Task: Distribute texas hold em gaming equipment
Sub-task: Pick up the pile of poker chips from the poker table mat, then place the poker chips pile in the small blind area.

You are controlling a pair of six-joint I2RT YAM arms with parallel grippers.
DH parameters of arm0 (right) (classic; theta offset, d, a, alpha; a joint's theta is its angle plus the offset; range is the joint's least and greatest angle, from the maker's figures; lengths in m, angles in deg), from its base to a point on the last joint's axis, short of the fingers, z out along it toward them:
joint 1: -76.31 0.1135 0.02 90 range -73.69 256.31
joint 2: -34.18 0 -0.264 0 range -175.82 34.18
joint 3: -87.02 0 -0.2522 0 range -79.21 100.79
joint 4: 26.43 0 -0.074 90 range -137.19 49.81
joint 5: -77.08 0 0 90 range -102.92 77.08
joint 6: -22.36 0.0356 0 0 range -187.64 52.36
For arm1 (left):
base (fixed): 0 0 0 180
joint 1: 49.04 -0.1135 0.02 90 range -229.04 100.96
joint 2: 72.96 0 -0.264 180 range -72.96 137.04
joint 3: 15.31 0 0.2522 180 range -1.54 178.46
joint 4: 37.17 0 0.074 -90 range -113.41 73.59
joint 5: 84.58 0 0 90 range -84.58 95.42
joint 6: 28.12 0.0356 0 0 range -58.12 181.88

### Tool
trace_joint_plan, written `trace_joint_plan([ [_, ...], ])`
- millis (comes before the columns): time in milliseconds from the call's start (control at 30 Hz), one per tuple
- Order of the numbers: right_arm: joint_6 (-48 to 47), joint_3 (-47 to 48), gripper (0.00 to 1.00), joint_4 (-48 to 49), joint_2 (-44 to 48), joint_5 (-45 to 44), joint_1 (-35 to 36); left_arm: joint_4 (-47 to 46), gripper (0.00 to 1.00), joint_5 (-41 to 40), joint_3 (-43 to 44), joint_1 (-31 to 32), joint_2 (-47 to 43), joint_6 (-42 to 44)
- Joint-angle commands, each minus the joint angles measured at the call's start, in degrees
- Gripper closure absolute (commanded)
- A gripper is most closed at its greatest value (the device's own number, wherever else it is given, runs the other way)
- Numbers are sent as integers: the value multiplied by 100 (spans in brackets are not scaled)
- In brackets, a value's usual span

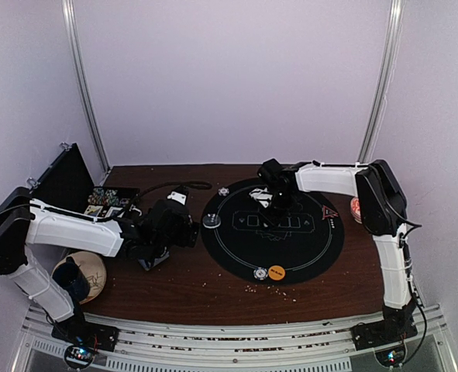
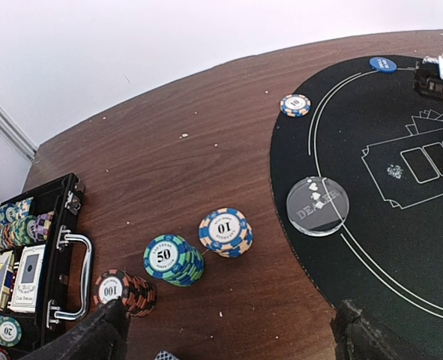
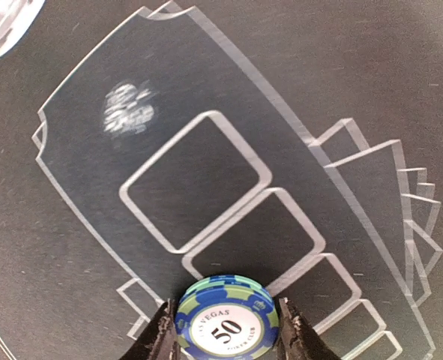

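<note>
The chips are along the edge of the mat, so my right gripper should next move outward off the card boxes to the mat's far edge beside the blue disc. It will let go of its stack there.
In the right wrist view a short stack of blue-and-green 50 chips [image 3: 226, 319] sits between the fingers of my right gripper [image 3: 225, 335], which is shut on it, just above the card boxes printed on the black mat [image 3: 206, 90]. From above, my right gripper [image 1: 279, 203] is over the mat's far middle. My left gripper [image 2: 228, 330] is open and hangs over bare wood. Ahead of it stand three stacks: 10 chips [image 2: 225, 231], 50 chips [image 2: 172, 259] and 100 chips [image 2: 124, 291]. A clear dealer button [image 2: 318, 205] lies on the mat's edge.
An open black case [image 2: 64, 225] holding chips and card decks lies at the left. A single chip [image 2: 295, 105] and a blue disc [image 2: 383, 64] lie near the mat's far rim. An orange disc [image 1: 277, 272], a red triangle marker [image 1: 329, 211] and a patterned bowl [image 1: 356, 208] are also in view.
</note>
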Motion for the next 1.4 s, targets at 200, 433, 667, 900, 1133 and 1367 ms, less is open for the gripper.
trace_joint_plan([
  [200, 58, 996, 76, -117, -43, -492, -451, -278, 2, 76, 3, -28, 76, -7],
  [433, 41, 2041, 76, -109, -479, -789, -810, -289, 2, 104, 11, -32, 98, 2],
  [667, 38, 2452, 76, 277, -870, -1118, -1154, -294, 2, 141, 44, -24, 190, 20],
  [900, -33, 2338, 77, 946, -1034, -1154, -1416, -287, 2, 183, 90, -21, 303, 20],
  [1133, -107, 2591, 76, 1172, -1393, -1447, -1485, -256, 2, 209, 168, -23, 468, 38],
  [1367, -85, 2534, 75, 1442, -1560, -1407, -1530, -252, 2, 304, 205, -16, 557, 35],
])
